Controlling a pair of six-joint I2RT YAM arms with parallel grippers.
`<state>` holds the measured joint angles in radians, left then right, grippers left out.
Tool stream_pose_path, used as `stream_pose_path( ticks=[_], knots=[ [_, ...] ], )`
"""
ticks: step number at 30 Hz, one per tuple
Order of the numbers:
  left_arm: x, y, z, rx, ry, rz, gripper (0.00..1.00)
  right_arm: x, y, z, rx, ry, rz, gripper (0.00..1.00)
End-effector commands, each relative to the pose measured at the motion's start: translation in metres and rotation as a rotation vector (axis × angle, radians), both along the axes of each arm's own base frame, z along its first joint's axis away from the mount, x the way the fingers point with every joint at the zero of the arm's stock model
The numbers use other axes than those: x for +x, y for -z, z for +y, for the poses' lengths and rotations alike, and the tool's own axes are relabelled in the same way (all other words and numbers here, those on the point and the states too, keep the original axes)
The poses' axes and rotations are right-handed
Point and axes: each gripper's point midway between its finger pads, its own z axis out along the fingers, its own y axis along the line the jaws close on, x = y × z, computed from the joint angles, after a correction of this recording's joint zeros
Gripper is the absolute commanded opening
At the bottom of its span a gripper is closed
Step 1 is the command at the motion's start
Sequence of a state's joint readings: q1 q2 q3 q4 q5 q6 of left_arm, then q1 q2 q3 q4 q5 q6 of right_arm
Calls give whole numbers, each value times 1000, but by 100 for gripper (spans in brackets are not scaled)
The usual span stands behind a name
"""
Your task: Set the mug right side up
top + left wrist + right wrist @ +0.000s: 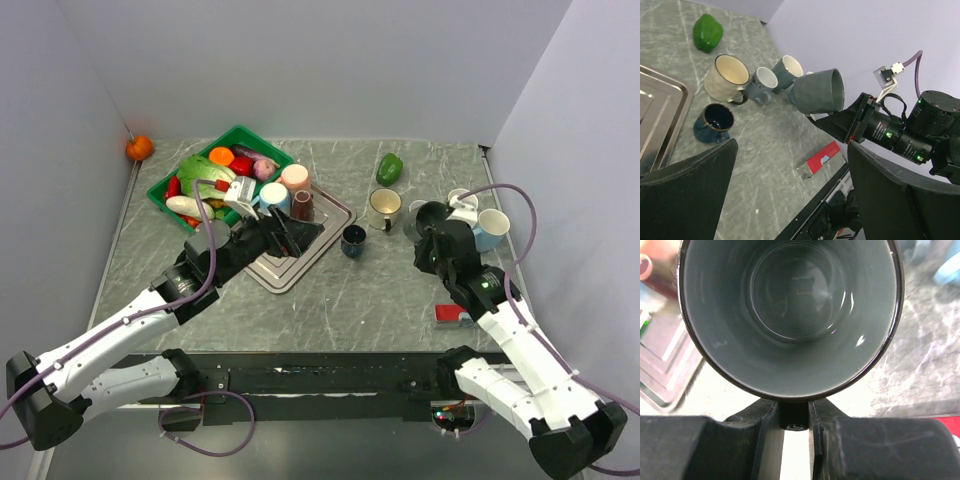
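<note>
I will next turn the tipped grey mug upright with my right gripper, down and to the left in the top view, onto the clear spot on the tabletop (384,256) beside the dark blue mug.
The grey mug (432,217) is held off the table at the right, tipped on its side. In the right wrist view its open mouth (790,310) faces the camera and the inside is empty. My right gripper (796,422) is shut on the mug's handle just below the rim. In the left wrist view the mug (817,91) hangs in the air in front of the right gripper (852,122), its mouth turned to the right. My left gripper (290,235) is open and empty above the metal tray (335,212); its fingers (690,190) stand wide apart.
A cream mug (384,208), a dark blue mug (353,240), a light blue mug (490,228) and a grey-blue mug (462,200) stand upright around the held mug. A green pepper (390,168), a red box (453,314), a green basket (240,137) of vegetables and a small pumpkin (139,148) also lie here.
</note>
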<state>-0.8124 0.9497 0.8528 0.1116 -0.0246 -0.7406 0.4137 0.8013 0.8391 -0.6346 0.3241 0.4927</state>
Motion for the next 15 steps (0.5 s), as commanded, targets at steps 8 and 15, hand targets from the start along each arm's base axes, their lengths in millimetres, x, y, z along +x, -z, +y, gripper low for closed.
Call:
stream_pose_path(
  ticks=[8,15],
  knots=[
    [13,6,7,49,-80,22,96,25,43,38,49,-121,91,0],
    [21,13,8,80,-114,44,96,28,87,49,2,-132,199,0]
  ],
)
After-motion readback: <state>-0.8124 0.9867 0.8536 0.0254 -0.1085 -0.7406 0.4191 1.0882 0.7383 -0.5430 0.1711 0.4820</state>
